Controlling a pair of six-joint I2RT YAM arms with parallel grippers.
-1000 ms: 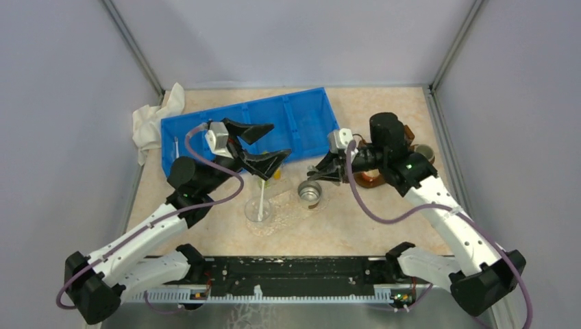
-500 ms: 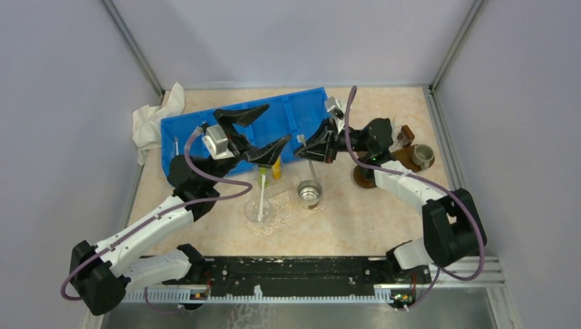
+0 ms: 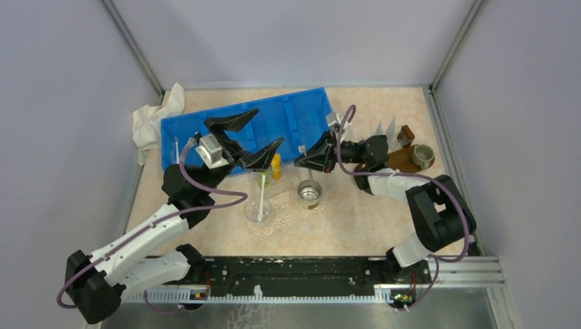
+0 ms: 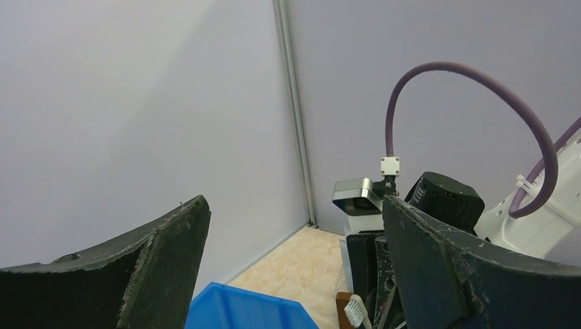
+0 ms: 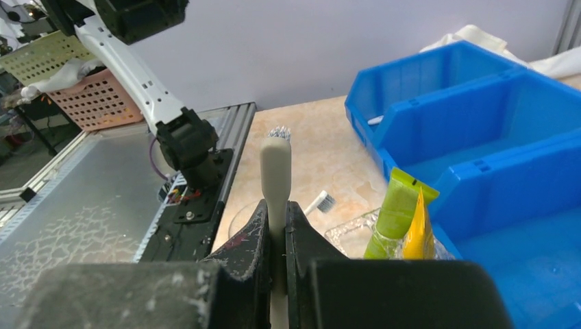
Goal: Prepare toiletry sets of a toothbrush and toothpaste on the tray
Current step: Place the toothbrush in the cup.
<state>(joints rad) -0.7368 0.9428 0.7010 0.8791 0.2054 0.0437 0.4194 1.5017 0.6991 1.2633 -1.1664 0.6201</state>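
Observation:
My right gripper will next move down a little by the metal cup (image 3: 310,194) and let go of the pale toothbrush, because the toothbrush's handle already points into that cup.
My right gripper (image 3: 305,159) is shut on a pale toothbrush (image 3: 301,149), held over the table between the blue bin (image 3: 301,113) and a metal cup (image 3: 310,194). In the right wrist view the toothbrush (image 5: 275,171) sticks up from the closed jaws, head on top. A second toothbrush (image 3: 262,197) leans in a clear cup (image 3: 257,211); its head also shows in the right wrist view (image 5: 323,201). A yellow and a green toothpaste tube (image 3: 275,166) stand at the clear tray (image 3: 291,209). My left gripper (image 3: 270,127) is open and empty above the bin.
A white cloth (image 3: 154,118) lies at the bin's left end. Brown items (image 3: 404,156) and a small cup (image 3: 423,154) sit at the far right. The left wrist view shows the bin's corner (image 4: 240,308) and the held brush head (image 4: 355,312).
My right arm has folded in toward the table's middle; its gripper lifted toward the bin, then lowered, and now shows the toothbrush. My open left gripper drew back to the left.

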